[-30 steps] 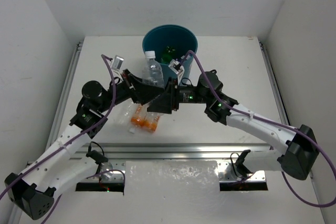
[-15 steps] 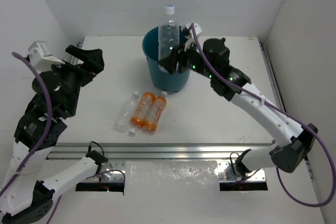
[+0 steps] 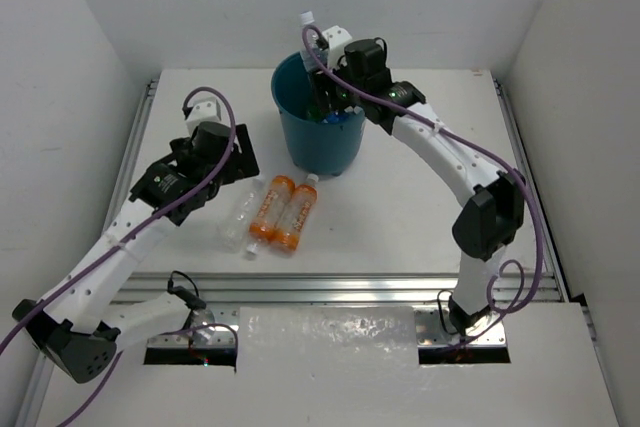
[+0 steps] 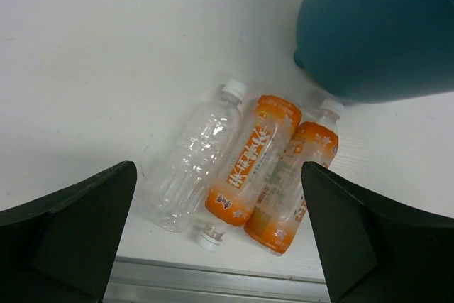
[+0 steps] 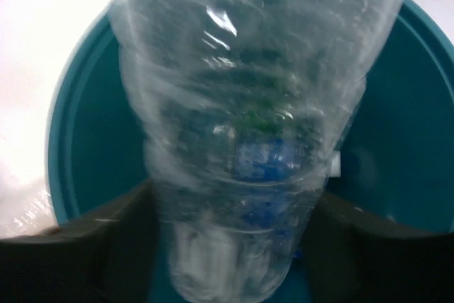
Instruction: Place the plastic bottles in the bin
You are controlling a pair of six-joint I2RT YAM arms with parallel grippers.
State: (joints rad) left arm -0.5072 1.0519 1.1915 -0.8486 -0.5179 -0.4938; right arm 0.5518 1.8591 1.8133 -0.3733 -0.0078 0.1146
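I will move my left gripper down onto the clear bottle's middle (image 3: 240, 215) (image 4: 193, 160) below it next, because the bare tabletop along one side leaves room for a finger.
The teal bin (image 3: 320, 142) stands at the back middle of the table. My right gripper (image 3: 326, 97) hangs over its mouth, open. A clear bottle (image 5: 241, 140) sits blurred between its fingers (image 5: 106, 246), cap up (image 3: 306, 19), over the bin's inside (image 5: 78, 140). Blue and green show through it from inside the bin. A clear bottle (image 3: 238, 224) and two orange bottles (image 3: 268, 209) (image 3: 295, 215) lie side by side on the table. My left gripper (image 3: 238, 159) hovers above them, open and holding nothing (image 4: 220, 239). In the left wrist view I see the clear bottle (image 4: 195, 157), the orange pair (image 4: 252, 157) (image 4: 294, 182) and the bin (image 4: 376, 26).
An aluminium rail (image 3: 330, 287) runs along the table's near edge, just in front of the lying bottles (image 4: 213, 285). White walls close in the table on the left, right and back. Purple cables loop off both arms.
The right gripper has come over the bin's mouth and its jaws have widened around the clear bottle, which now blurs. The left arm swung from the far left to above the lying bottles.
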